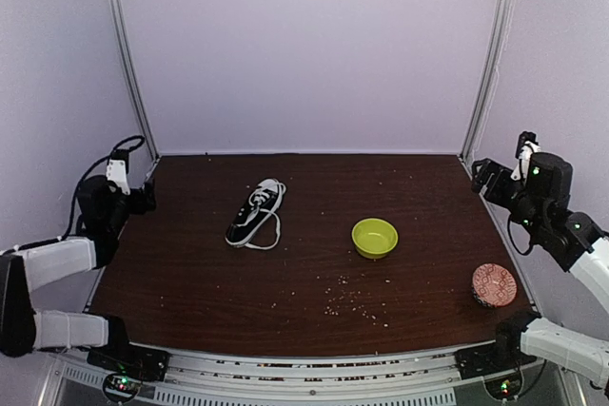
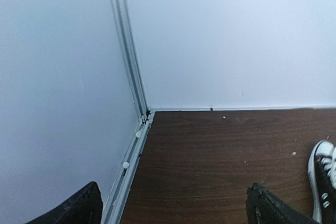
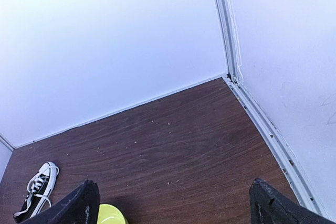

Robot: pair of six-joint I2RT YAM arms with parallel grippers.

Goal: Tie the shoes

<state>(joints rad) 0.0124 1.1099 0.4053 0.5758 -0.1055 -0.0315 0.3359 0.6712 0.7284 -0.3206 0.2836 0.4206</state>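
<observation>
I need to swing my left gripper to the right in the top view next and tilt it down onto the sneaker's heel (image 1: 235,235), because the heel end of the sneaker is closer than the toe.
The black sneaker (image 1: 256,213) with white toe cap lies on the dark wooden table, left of centre, toe toward the back wall; its white laces (image 1: 268,232) trail loose in a loop at its right side. It shows at the right edge of the left wrist view (image 2: 324,183) and at the lower left of the right wrist view (image 3: 37,191). My left gripper (image 1: 143,195) hangs at the table's left edge, far from the shoe, open and empty (image 2: 170,211). My right gripper (image 1: 483,174) hangs at the right edge, open and empty (image 3: 173,211).
A yellow-green bowl (image 1: 374,237) stands right of centre; it also shows in the right wrist view (image 3: 113,214). A reddish patterned round bowl (image 1: 494,284) sits near the front right edge. Crumbs (image 1: 347,301) are scattered at the front middle. White walls and metal posts (image 1: 128,54) enclose the table.
</observation>
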